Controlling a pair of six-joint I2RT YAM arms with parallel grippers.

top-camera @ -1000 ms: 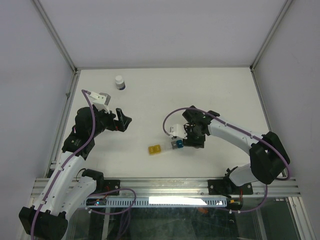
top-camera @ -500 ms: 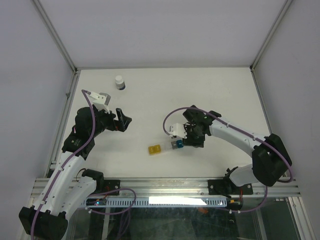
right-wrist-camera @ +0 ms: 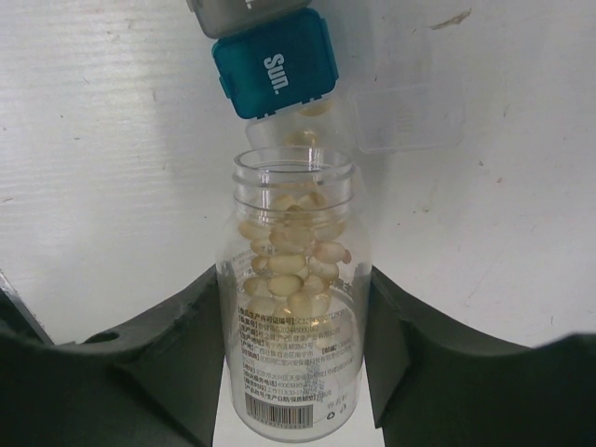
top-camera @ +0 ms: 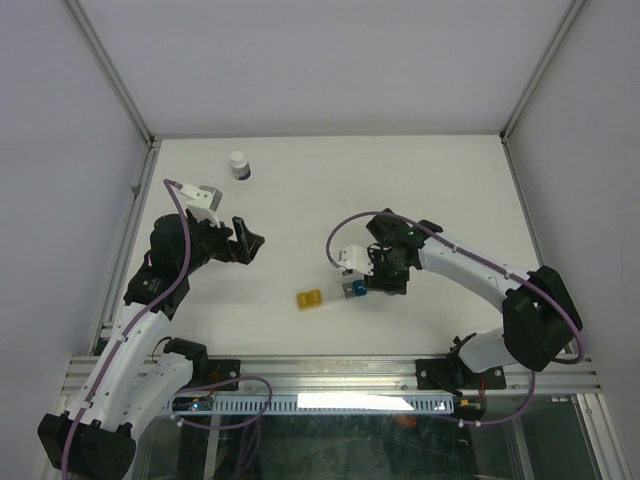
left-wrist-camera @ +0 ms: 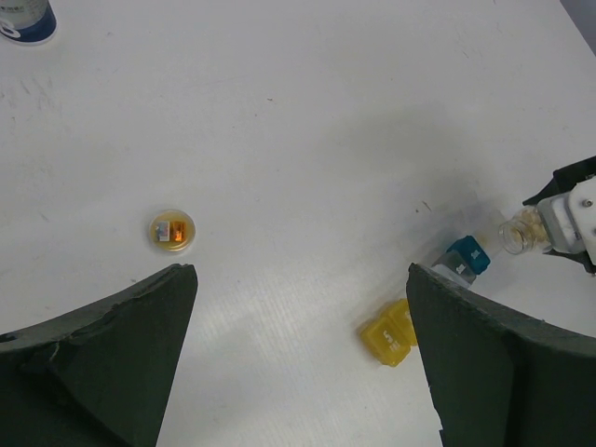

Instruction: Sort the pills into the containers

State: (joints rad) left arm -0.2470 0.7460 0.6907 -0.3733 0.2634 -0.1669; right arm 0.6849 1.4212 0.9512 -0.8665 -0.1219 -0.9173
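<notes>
The small round cap [left-wrist-camera: 172,230] lies below my left gripper, to its left in the wrist view, so my gripper will go down that way next with its empty fingers on either side of the cap's rim.
My right gripper [right-wrist-camera: 296,372] is shut on a clear vial [right-wrist-camera: 296,307] full of tan pills [right-wrist-camera: 291,247]. The vial is tipped with its open mouth right at an open clear pillbox cube [right-wrist-camera: 391,112] beside the blue "Sun." cube [right-wrist-camera: 272,63]. A few pills lie in the clear cube by the vial's mouth. In the top view the right gripper [top-camera: 378,277] is next to the blue cube [top-camera: 350,288]. A yellow cube [top-camera: 309,299] is at the left end of the same pillbox row; it also shows in the left wrist view [left-wrist-camera: 389,333]. My left gripper [top-camera: 247,243] is open and empty, above the table.
A white-capped dark bottle [top-camera: 239,164] stands at the back left. A small round cap [left-wrist-camera: 172,231] with something orange in it lies on the table near the left gripper. The table is walled on three sides.
The right gripper and vial have shifted very slightly. The left arm has not moved.
</notes>
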